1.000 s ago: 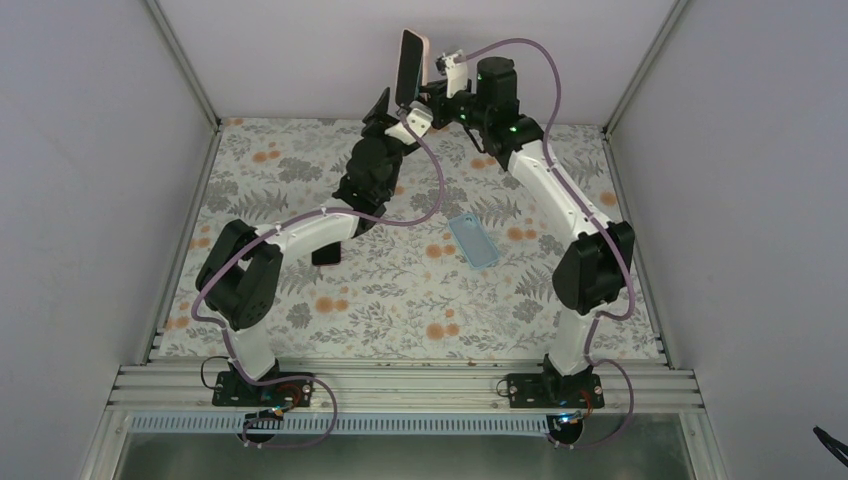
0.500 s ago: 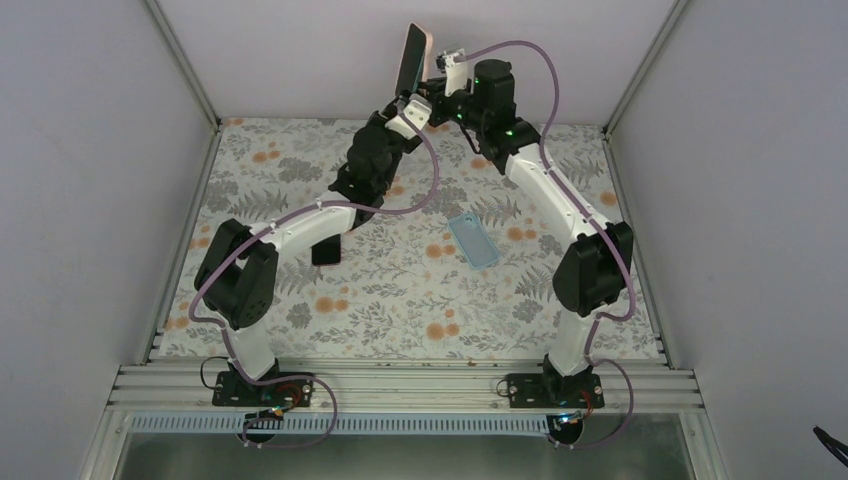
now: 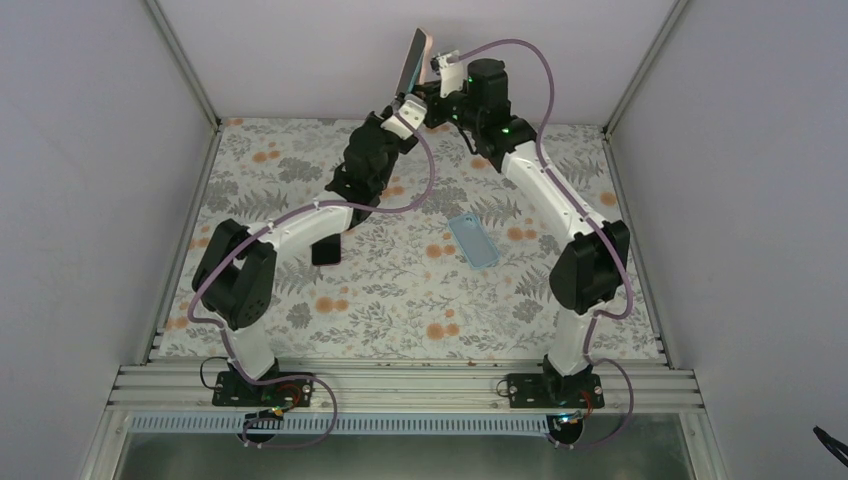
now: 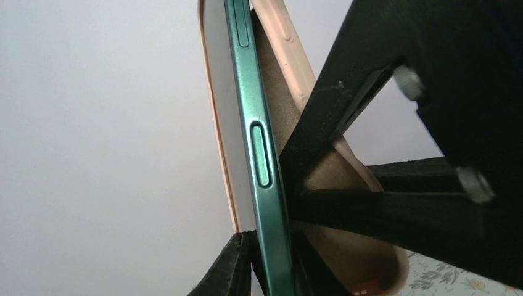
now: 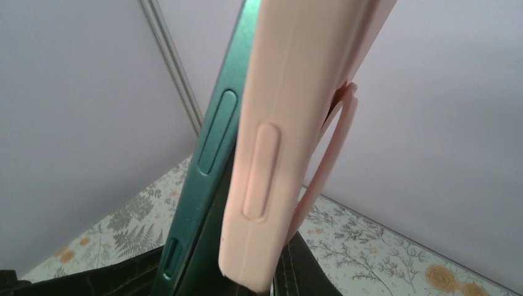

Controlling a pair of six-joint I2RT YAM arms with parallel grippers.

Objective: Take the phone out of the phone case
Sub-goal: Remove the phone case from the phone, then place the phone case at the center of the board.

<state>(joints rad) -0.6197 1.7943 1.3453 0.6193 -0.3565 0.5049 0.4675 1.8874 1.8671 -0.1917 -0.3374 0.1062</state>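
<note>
The floral tablecloth is empty beside the light blue case, so my right gripper will next pull away from the phone, then move back and down to there.
The phone (image 3: pixel 411 62), dark green with side buttons, is held upright high over the table's far edge, partly peeled out of its pink phone case (image 3: pixel 425 45). In the left wrist view my left gripper (image 4: pixel 271 268) is shut on the lower edge of the phone (image 4: pixel 260 154), and the phone case (image 4: pixel 290 61) bows away behind it. In the right wrist view my right gripper (image 5: pixel 271 280) is shut on the bottom of the phone case (image 5: pixel 277 123), with the phone (image 5: pixel 210 142) standing apart to its left. From above, the left gripper (image 3: pixel 409 102) and right gripper (image 3: pixel 434 82) meet under the phone.
A light blue translucent case (image 3: pixel 473 241) lies flat on the floral tablecloth (image 3: pixel 400 290) right of centre. A small black object (image 3: pixel 326 252) sits under the left arm's forearm. Grey walls and metal frame posts (image 3: pixel 185 65) close in the table.
My left gripper rose to the phone's lower edge and closed on it. The phone and case tilted slightly to the right; the right arm shifted a little.
</note>
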